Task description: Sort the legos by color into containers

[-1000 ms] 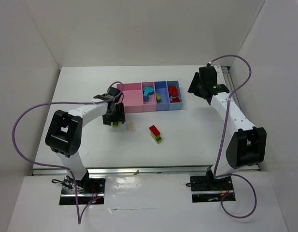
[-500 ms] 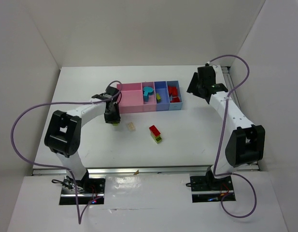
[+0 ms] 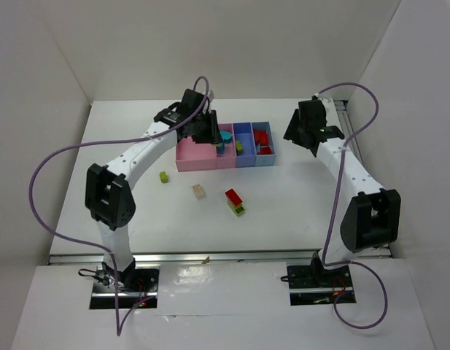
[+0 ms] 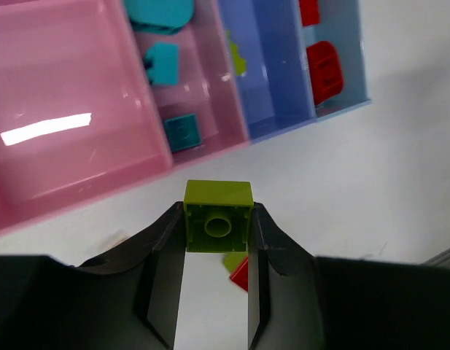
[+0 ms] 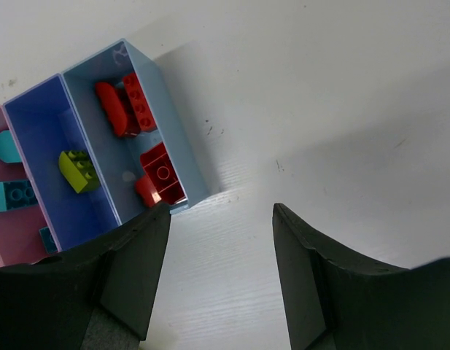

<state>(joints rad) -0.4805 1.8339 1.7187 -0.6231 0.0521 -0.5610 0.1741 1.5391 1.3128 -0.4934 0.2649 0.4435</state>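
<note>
I will move my left gripper to the right in the top view, lower it there and release, because another yellow-green lego is in the blue bin (image 3: 246,149) (image 4: 265,106).
My left gripper (image 4: 218,210) is shut on a yellow-green lego (image 4: 218,219), held above the table just in front of the containers (image 4: 64,87). In the top view that gripper (image 3: 208,133) hangs over the pink bins (image 3: 194,149). On the table lie another yellow-green lego (image 3: 163,177), a beige lego (image 3: 200,191) and a red-on-green stack (image 3: 235,202). Cyan legos (image 3: 225,136) sit in the narrow pink bin, a yellow-green one (image 5: 79,171) in the blue bin, red ones (image 5: 163,179) in the end bin. My right gripper (image 5: 219,219) stands open beside that end bin, holding nothing.
White walls close in the table on the left, back and right. Purple cables loop from both arms. The right arm (image 3: 341,168) reaches along the right side of the table. A small beige scrap (image 3: 206,259) lies on the front rail.
The left gripper shut on a yellow-green lego and rose from the table left of the bins to over the containers. Another yellow-green lego stayed on the table. The right arm held still.
</note>
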